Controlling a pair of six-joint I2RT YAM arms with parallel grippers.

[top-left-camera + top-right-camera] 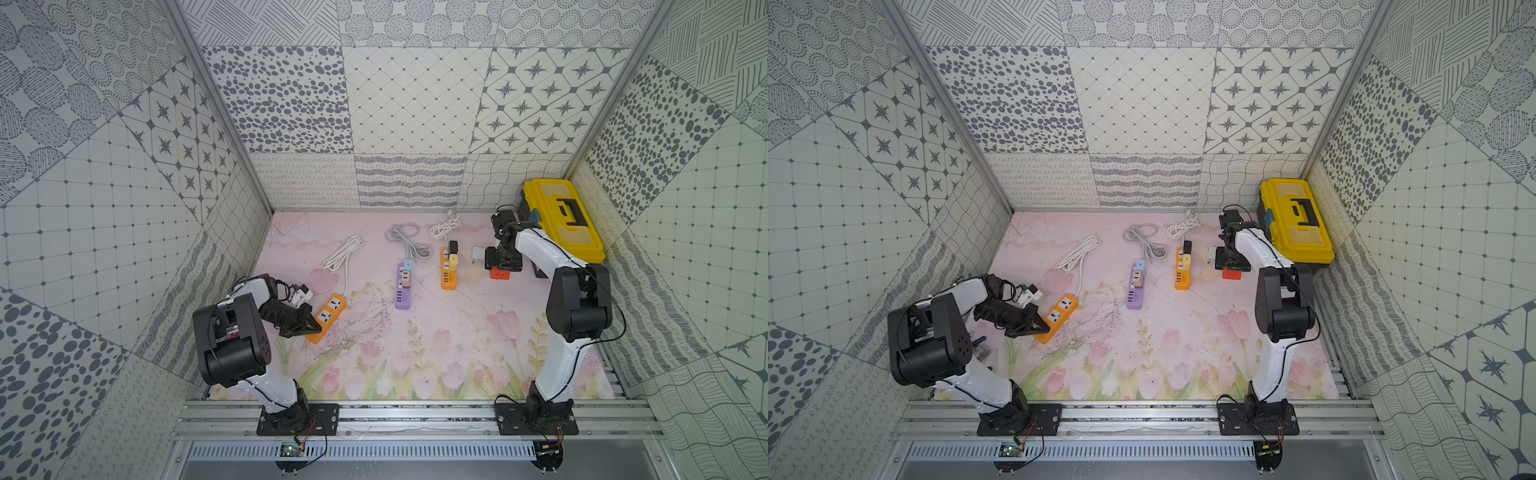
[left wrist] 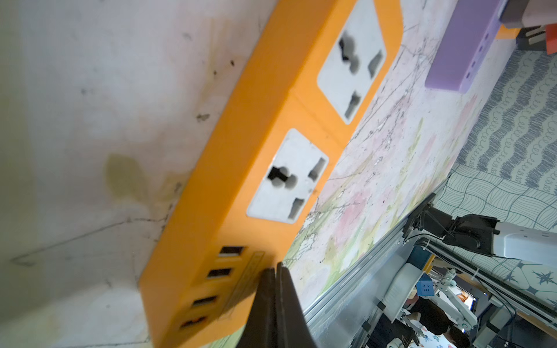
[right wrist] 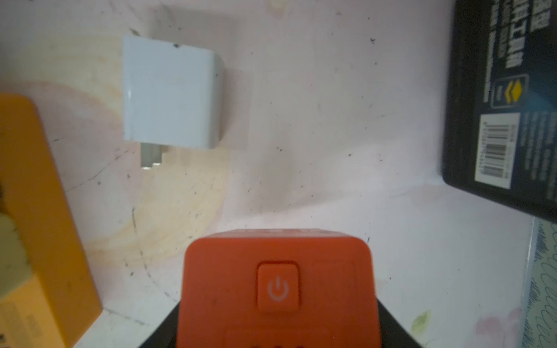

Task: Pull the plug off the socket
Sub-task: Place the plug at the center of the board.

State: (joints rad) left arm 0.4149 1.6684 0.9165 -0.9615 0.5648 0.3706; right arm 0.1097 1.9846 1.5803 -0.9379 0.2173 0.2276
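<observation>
My right gripper lowers the red cube plug point(image 1: 500, 273) slightly outward onto the bare mat beside the white plug next and releases, since that plug is clear of every socket strip.
My right gripper point(image 1: 500, 270) point(image 3: 277, 328) is shut on a red cube plug point(image 1: 500, 273) point(image 1: 1232, 273) point(image 3: 277, 286) with a power button. The plug is over the mat at the right, clear of every strip. A white plug point(image 1: 478, 254) point(image 3: 170, 93) lies loose on the mat beside it. At the left lies an orange socket strip point(image 1: 330, 316) point(image 1: 1059, 316) point(image 2: 271, 126) with two empty sockets. My left gripper point(image 1: 318, 328) point(image 1: 1045, 328) point(image 2: 275, 266) is shut, holding nothing, its tips at that strip's near end by the USB ports.
In the middle, a purple strip point(image 1: 403, 291) holds blue and pink plugs. A second orange strip point(image 1: 449, 272) holds black and yellow plugs. Coiled cables point(image 1: 405, 237) lie behind them. A yellow toolbox point(image 1: 561, 218) stands at the back right, close to the right arm.
</observation>
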